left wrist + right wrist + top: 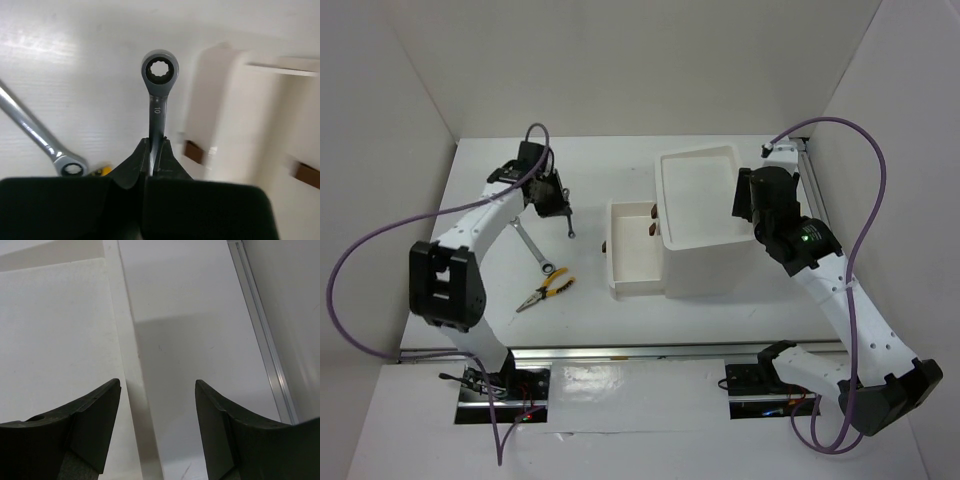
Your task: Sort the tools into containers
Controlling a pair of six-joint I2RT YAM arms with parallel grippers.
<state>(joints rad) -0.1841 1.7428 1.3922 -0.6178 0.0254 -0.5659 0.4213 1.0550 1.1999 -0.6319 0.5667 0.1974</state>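
Note:
I will carry the wrench across with my left gripper, to the right in the top view, over the open drawer's empty bottom, and let go there.
My left gripper (562, 212) is shut on a silver wrench (569, 230) and holds it above the table, left of the white box unit (705, 262). In the left wrist view the wrench (159, 80) sticks out from between the fingers (156, 145), ring end forward, marked 10. A second silver wrench (534, 248) lies on the table and also shows in the left wrist view (30, 129). Yellow-black pliers (546, 292) lie nearer the front. One drawer (616, 262) is pulled out to the left. My right gripper (741, 194) is open and empty over the box's right rim (131, 390). No screwdrivers are in view.
Dark red-brown handles (651, 212) show on the drawer fronts and in the left wrist view (194, 151). White walls close in the table at the back and sides. A metal rail (262, 340) runs along the right wall.

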